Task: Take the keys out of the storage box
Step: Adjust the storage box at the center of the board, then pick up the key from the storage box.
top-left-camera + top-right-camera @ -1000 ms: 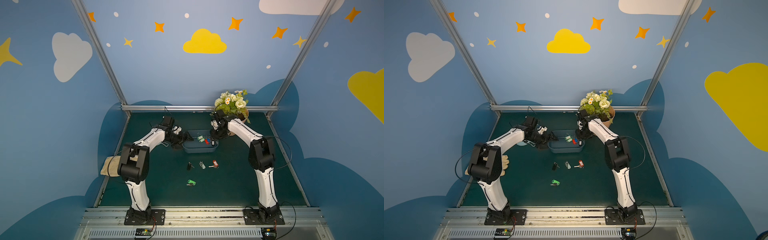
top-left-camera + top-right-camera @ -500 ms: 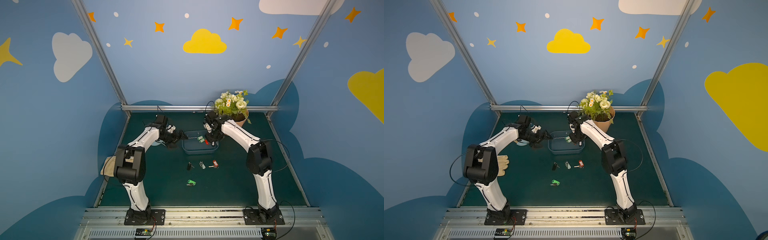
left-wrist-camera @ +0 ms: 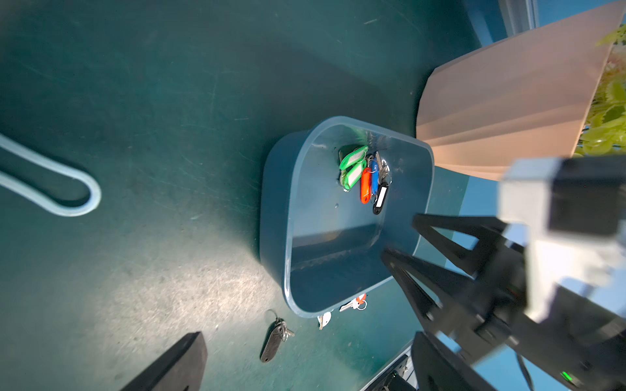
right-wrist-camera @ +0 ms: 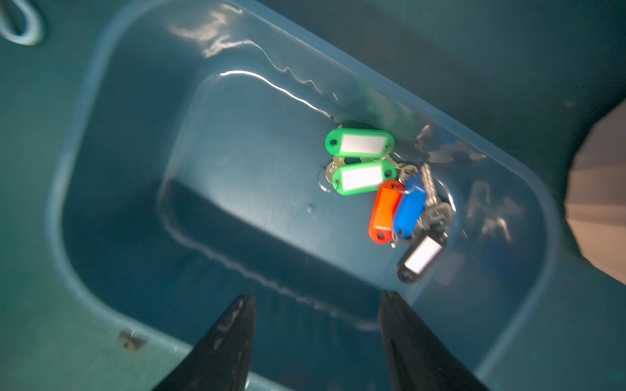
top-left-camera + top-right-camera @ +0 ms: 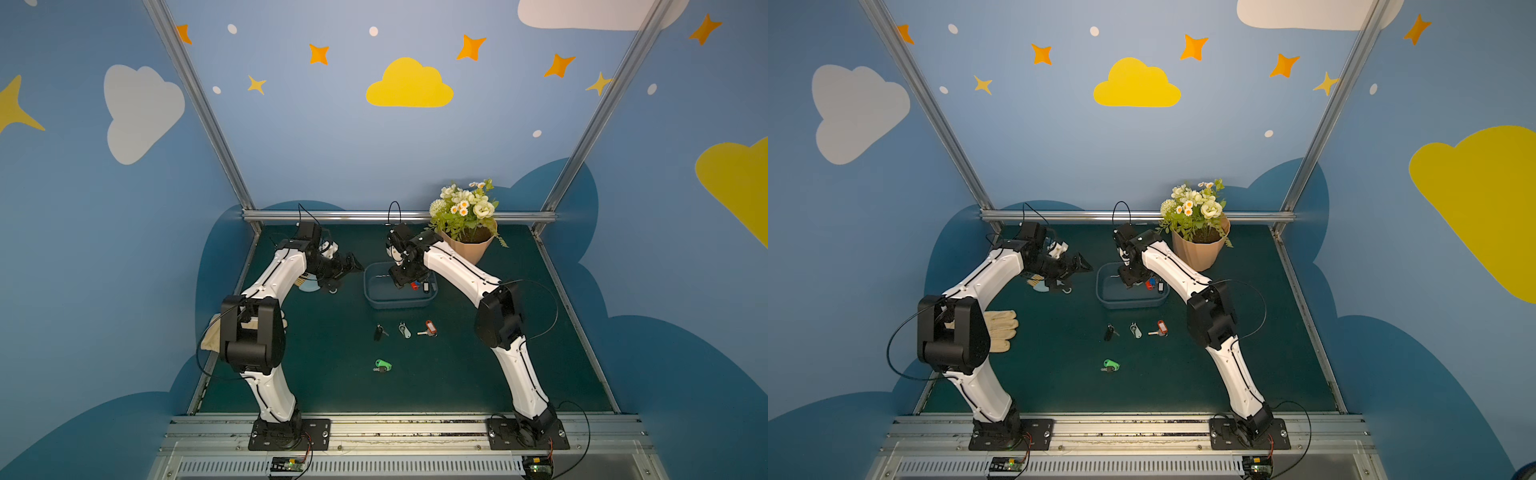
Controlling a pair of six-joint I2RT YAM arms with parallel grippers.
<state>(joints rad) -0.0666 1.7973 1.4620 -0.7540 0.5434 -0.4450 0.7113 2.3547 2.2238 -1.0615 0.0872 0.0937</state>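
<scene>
My right gripper moves down into the storage box (image 5: 376,302) onto the ring end of the nearer green tag next, since the storage box's bare bottom beside it leaves fingers room.
The blue-grey storage box (image 5: 376,302) (image 5: 1106,300) sits mid-table. Inside, from its middle to its end near the flowerpot, lie keys with two green tags (image 4: 359,144), a red tag (image 4: 384,211), a blue tag (image 4: 410,206) and a black tag (image 4: 421,255); the same cluster of keys (image 3: 364,176) shows in the left wrist view. My right gripper (image 4: 316,294) (image 5: 400,279) hangs open over the box's middle, by the green-tagged keys, nothing between its fingers. My left gripper (image 3: 306,335) (image 5: 353,262) is wide open and empty, beside the box's left end.
In front of the box, loose keys lie on the green mat: black tag (image 5: 379,332), grey tag (image 5: 404,330), red tag (image 5: 430,327), green tag (image 5: 382,365). A peach flowerpot (image 5: 467,249) stands behind the box's right end. A glove (image 5: 1000,330) lies at the left edge.
My right gripper has moved left across the box, away from the flowerpot end, and stands over its middle, by the green-tagged keys. The left arm has pulled back slightly, still open.
</scene>
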